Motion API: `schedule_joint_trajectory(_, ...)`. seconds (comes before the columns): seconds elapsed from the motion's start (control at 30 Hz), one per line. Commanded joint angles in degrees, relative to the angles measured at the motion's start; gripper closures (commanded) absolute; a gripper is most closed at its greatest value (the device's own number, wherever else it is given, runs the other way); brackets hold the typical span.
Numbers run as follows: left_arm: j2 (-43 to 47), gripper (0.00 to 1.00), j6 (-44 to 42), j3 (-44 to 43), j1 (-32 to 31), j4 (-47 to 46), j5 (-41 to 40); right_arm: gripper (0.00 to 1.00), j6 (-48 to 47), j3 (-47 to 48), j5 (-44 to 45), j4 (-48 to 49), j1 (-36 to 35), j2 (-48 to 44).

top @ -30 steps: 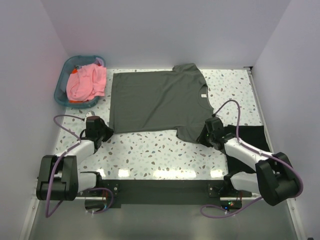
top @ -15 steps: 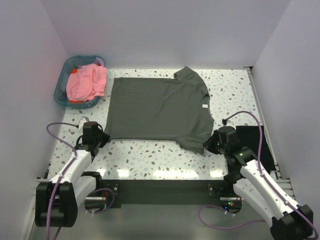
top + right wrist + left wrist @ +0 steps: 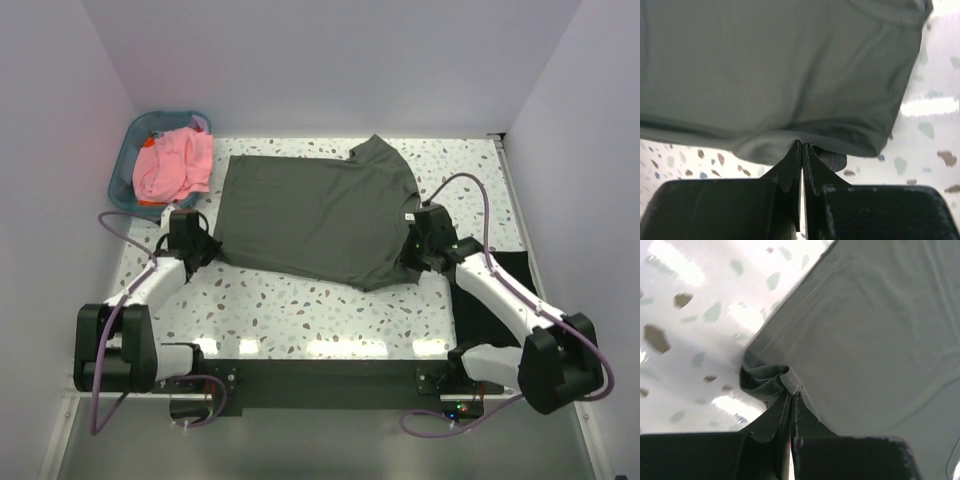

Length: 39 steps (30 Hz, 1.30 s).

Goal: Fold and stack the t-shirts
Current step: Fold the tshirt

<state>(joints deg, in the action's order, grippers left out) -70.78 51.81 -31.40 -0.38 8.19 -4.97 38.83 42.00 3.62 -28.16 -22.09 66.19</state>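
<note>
The shirt still lies spread open, so the left gripper next needs to carry the pinched hem corner outward and let it go on top of the hem side beside the basket.
The dark olive-grey t-shirt [image 3: 315,215] lies spread on the speckled table, hem to the left, collar to the right. My left gripper [image 3: 205,246] is shut on its near-left hem corner, bunched at the fingertips [image 3: 790,390]. My right gripper [image 3: 412,257] is shut on the near sleeve edge [image 3: 800,145], which is folded in under the shirt. A salmon-pink t-shirt [image 3: 175,165] fills the teal basket [image 3: 124,170]. A black t-shirt [image 3: 500,290] lies flat at the right, partly under the right arm.
The basket stands at the back left corner. White walls close in the table on the left, back and right. Bare speckled tabletop [image 3: 300,315] lies between the shirt and the arm bases.
Both grippers have carried the shirt's near edge away from the bases. The near sleeve is now folded in and the shirt's near edge slants.
</note>
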Motion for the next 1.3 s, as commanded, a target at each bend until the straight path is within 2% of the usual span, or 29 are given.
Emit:
schedule_joint_trajectory(0.0, -5.39, 1.0, 0.83, -6.3, 0.12, -2.82, 0.75, 1.0, -2.61, 6.42, -0.18, 5.39, 2.39, 4.98)
schedule_joint_trajectory(0.13, -10.33, 1.0, 2.94, -11.13, 0.12, -4.05, 1.19, 1.0, -3.23, 10.64, -2.91, 7.94, 5.56, 13.06)
schedule_joint_trajectory(0.37, -17.98, 1.0, 4.0, -18.43, 0.12, -2.91, 0.4, 1.0, -3.32, 16.09, -7.04, 11.02, 11.44, 20.98)
schedule_joint_trajectory(0.9, -26.77, 1.0, 0.48, -28.71, 0.12, -0.1, 0.05, 1.0, -1.12, 20.23, -9.59, 14.63, 13.56, 27.41)
schedule_joint_trajectory(1.27, -30.29, 1.0, -0.22, -30.65, 0.38, 0.25, -1.27, 1.0, -0.86, 26.11, -10.3, 15.33, 14.26, 34.44)
